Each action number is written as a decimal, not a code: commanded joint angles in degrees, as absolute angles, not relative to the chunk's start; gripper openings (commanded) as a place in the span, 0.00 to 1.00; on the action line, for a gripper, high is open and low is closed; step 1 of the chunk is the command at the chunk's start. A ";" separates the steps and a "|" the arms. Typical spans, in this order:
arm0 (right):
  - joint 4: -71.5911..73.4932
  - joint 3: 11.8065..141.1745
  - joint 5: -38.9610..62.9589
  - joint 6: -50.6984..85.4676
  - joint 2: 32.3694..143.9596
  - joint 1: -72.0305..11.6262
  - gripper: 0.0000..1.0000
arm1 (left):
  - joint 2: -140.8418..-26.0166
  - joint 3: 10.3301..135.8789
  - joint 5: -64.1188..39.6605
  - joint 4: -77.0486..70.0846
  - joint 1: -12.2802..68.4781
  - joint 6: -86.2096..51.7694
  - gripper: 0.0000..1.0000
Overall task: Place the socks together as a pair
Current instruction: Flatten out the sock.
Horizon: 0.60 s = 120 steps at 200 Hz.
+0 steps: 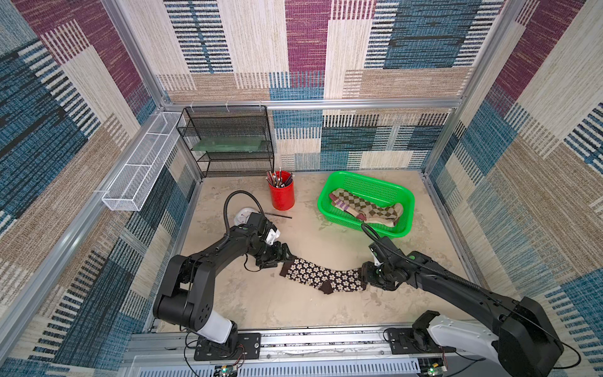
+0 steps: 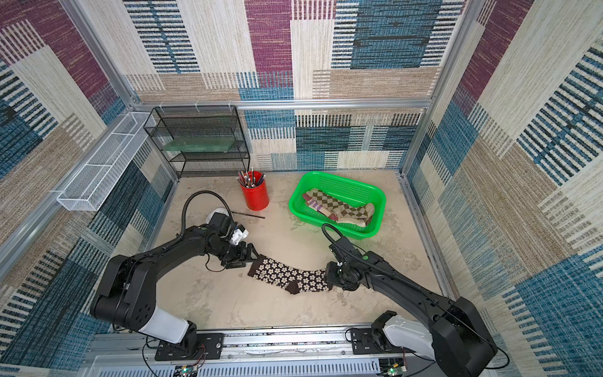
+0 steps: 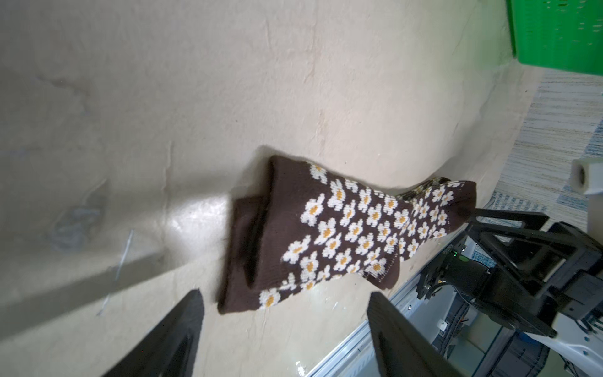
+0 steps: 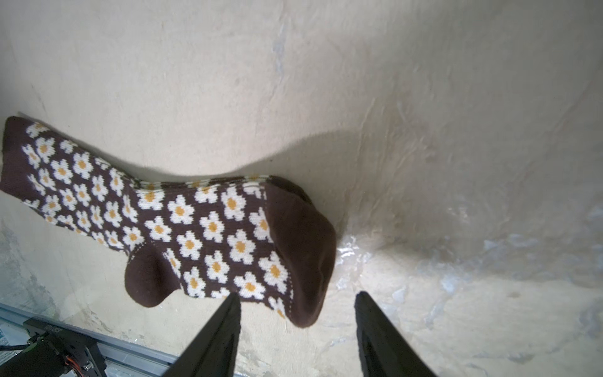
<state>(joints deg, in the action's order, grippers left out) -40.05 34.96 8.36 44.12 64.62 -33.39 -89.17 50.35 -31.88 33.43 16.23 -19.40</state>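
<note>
Both stacked dark toes lie below my right gripper. It will go down next with its fingers spread, edging toward my left gripper, and close around both toes together.
Two dark brown socks (image 1: 323, 277) with white flowers lie stacked on the table, in both top views (image 2: 290, 277). My left gripper (image 1: 287, 258) stands open just off their cuff ends (image 3: 261, 235), nothing between its fingers (image 3: 284, 293). At the toe end (image 4: 303, 248) my right gripper (image 1: 363, 277) is open too, its fingers apart over the brown toe (image 4: 297, 294). Argyle socks (image 1: 368, 205) and a purple-striped sock (image 1: 342, 205) lie in the green basket (image 1: 346, 220) at the back right.
A red cup of pens (image 1: 282, 192) stands behind the left arm, with a black pen (image 1: 277, 215) lying near it. A black mesh shelf (image 1: 228, 140) and a white wire tray (image 1: 143, 163) sit at the back left. A metal rail (image 1: 293, 342) runs along the front.
</note>
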 commanded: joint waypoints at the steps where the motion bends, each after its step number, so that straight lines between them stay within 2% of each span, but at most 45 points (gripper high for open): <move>1: -36.82 34.07 8.73 44.74 65.81 -33.20 0.59 | -90.70 50.19 -29.94 34.34 16.25 -19.73 0.79; 40: -30.91 33.22 9.95 44.47 71.12 -32.28 0.60 | -93.53 50.78 -28.63 32.70 18.97 -20.91 0.78; 65: -28.77 33.22 10.36 44.34 74.56 -32.16 0.55 | -97.26 51.50 -27.76 32.34 20.19 -22.48 0.69; 82: -27.95 33.16 10.19 44.33 76.05 -31.89 0.45 | -99.67 51.33 -27.65 32.52 20.54 -22.92 0.54; 106: -27.24 33.69 10.94 44.79 75.76 -31.12 0.17 | -101.23 51.30 -28.96 33.08 20.74 -22.00 0.24; 120: -29.14 35.47 10.87 44.63 73.76 -31.15 0.09 | -99.74 53.01 -29.91 34.58 20.74 -21.62 0.10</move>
<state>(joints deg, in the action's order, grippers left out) -27.46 33.67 11.14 44.45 75.70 -31.29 -100.01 52.03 -35.35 30.68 20.58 -21.30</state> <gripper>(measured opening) 0.116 0.181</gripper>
